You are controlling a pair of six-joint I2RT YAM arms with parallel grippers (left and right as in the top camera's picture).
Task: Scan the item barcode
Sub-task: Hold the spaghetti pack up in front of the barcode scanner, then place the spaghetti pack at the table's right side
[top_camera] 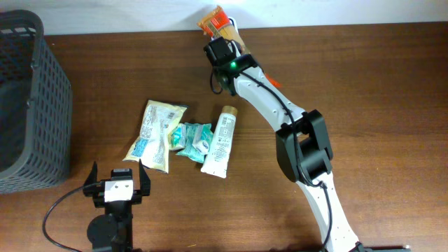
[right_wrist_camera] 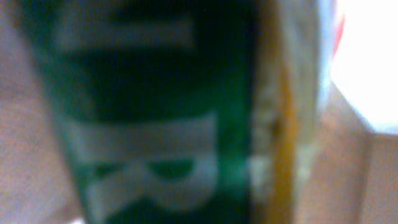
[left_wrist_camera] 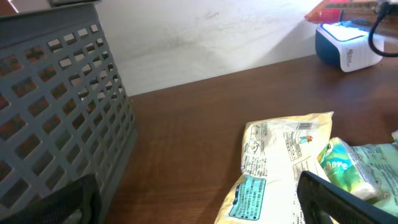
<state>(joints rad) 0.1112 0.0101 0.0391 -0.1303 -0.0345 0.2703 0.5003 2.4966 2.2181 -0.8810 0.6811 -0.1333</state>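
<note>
I will next swing my right gripper away from the scanner to the right in the overhead view. Then I will lower the orange packet onto empty table.
My right gripper (top_camera: 224, 35) reaches to the table's far edge and is shut on an orange packet (top_camera: 215, 19), held up at the back. That packet fills the right wrist view as a blurred green face with white letters and an orange edge (right_wrist_camera: 155, 112), hiding the fingers. A blue and white scanner (left_wrist_camera: 345, 45) with a lit top stands at the far right of the left wrist view, under the packet's orange tip (left_wrist_camera: 323, 11). My left gripper (top_camera: 117, 183) rests near the front edge, open and empty, with its dark fingers (left_wrist_camera: 329, 196) wide apart.
A yellow-white snack packet (top_camera: 155, 133), a teal packet (top_camera: 192, 138) and a white tube (top_camera: 220, 140) lie mid-table. A dark grey mesh basket (top_camera: 28, 105) stands at the left edge. The right arm (top_camera: 301, 140) stretches diagonally across the right half.
</note>
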